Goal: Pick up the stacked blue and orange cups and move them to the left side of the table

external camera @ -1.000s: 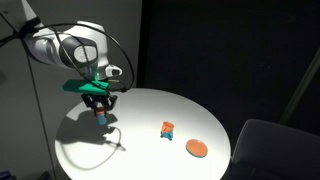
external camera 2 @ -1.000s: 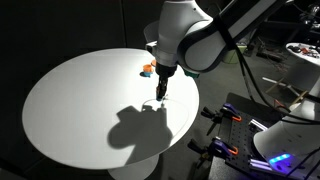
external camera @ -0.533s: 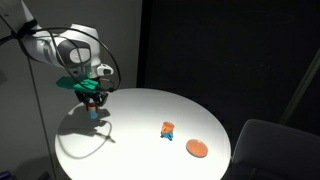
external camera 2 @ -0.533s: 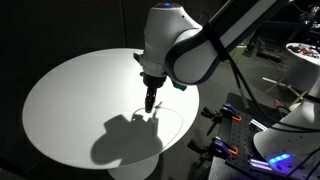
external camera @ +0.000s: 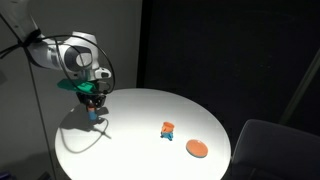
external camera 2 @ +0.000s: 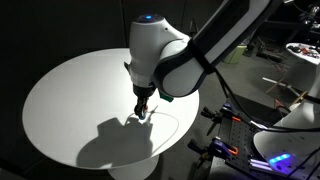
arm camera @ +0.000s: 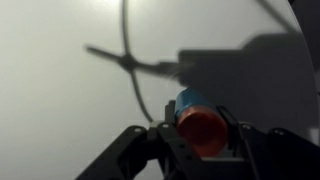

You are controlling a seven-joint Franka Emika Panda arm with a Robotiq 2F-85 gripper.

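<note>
My gripper still holds the cups above the clear patch of white tabletop, so next it will move down and let go of them on that patch just below it.
My gripper (external camera: 93, 104) is shut on the stacked blue and orange cups (external camera: 94, 111) and holds them just above the round white table (external camera: 140, 118), over its left part in one exterior view. In the other exterior view the gripper (external camera 2: 142, 104) hangs over the table (external camera 2: 70, 100) a little right of its middle, with the cups (external camera 2: 141, 110) at its tip. In the wrist view the cups (arm camera: 192, 103) sit between the jaws (arm camera: 198, 140), blue body outward and orange end toward the camera.
A chunkier orange-blue-orange stack (external camera: 168, 129) stands mid-table and a flat orange disc (external camera: 197, 148) lies near the right edge. A grey chair (external camera: 275, 150) stands beside the table. A cable loop (arm camera: 128, 55) and its shadow show on the tabletop.
The arm has carried the cups leftward across the table, away from the chunkier stack and the disc. The grip has stayed shut.
</note>
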